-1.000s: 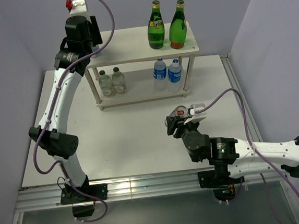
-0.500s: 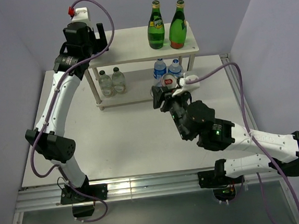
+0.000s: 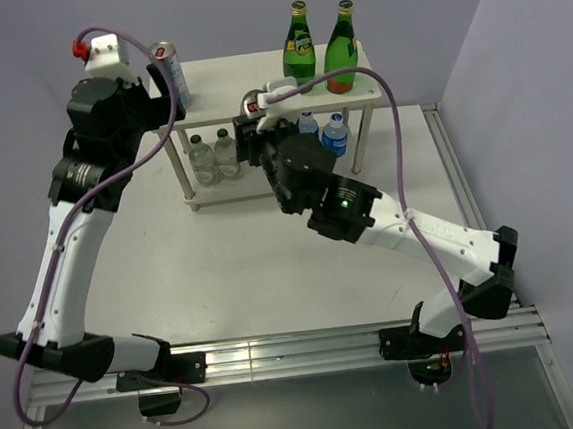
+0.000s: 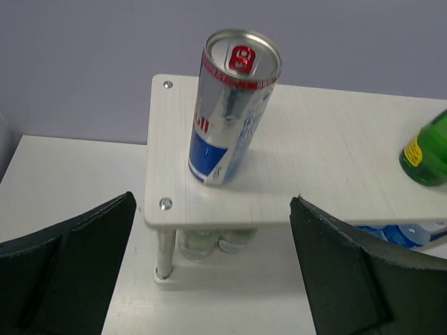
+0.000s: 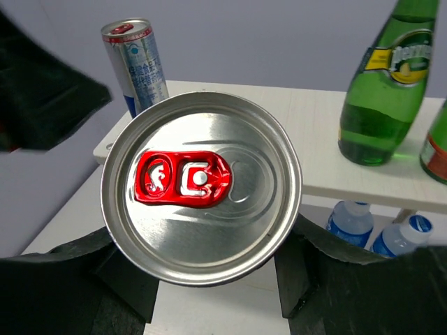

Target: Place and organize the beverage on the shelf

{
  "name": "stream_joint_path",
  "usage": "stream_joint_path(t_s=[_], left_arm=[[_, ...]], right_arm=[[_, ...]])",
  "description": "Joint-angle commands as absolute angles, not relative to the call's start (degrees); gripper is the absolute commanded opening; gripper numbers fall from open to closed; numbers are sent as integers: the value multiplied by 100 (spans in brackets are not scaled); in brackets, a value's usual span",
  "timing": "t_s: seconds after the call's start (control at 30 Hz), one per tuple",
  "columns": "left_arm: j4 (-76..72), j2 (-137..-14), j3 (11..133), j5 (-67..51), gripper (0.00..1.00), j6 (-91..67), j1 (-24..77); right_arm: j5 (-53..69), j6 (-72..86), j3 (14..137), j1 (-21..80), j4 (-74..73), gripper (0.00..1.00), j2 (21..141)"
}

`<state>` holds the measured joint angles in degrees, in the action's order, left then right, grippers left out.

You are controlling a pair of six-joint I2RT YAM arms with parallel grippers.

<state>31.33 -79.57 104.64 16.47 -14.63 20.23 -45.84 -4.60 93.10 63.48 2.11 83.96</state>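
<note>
My right gripper will move outward and to its left in the top view to bare board of the shelf beside the standing can, then lower and release.
The pale shelf (image 3: 245, 83) stands at the back of the table. A slim silver-blue can (image 3: 171, 72) stands upright on the left corner of its top board (image 4: 328, 167). My left gripper (image 3: 158, 93) is open just in front of that can (image 4: 230, 105), apart from it, with nothing between its fingers (image 4: 342, 272). My right gripper (image 3: 258, 119) is shut on a second can (image 5: 201, 187), held in front of the shelf's middle. Two green bottles (image 3: 298, 48) (image 3: 341, 47) stand at the top right. Two blue-labelled water bottles (image 3: 335, 135) stand on the lower board.
Two more small clear bottles (image 3: 213, 156) stand on the lower board at the left. The purple wall rises right behind the shelf. The right arm's elbow (image 3: 492, 267) reaches out over the table's right side. A metal rail (image 3: 279, 356) runs along the near edge.
My left gripper has opened, let go of the can on the shelf's left corner and drawn back. My right arm has carried its can from the table up to the shelf front.
</note>
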Motion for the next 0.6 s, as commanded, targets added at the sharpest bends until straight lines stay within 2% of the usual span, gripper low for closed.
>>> stream_joint_path(t_s=[0.0, 0.2, 0.43, 0.57], left_arm=[[3138, -7419, 9924, 1407, 99, -1722, 2057], [3068, -6250, 8659, 1310, 99, -1872, 2083], [3076, -5695, 7885, 1415, 99, -1661, 2083], [2980, -5695, 7629, 1547, 99, -1591, 2083]], right_arm=[[-4237, -607, 10062, 6127, 440, 0, 8717], [-3964, -571, 11371, 5748, 106, 0, 9807], [-3586, -335, 14084, 5406, -1001, 0, 11336], [-3306, -54, 14309, 5230, -1108, 0, 11646]])
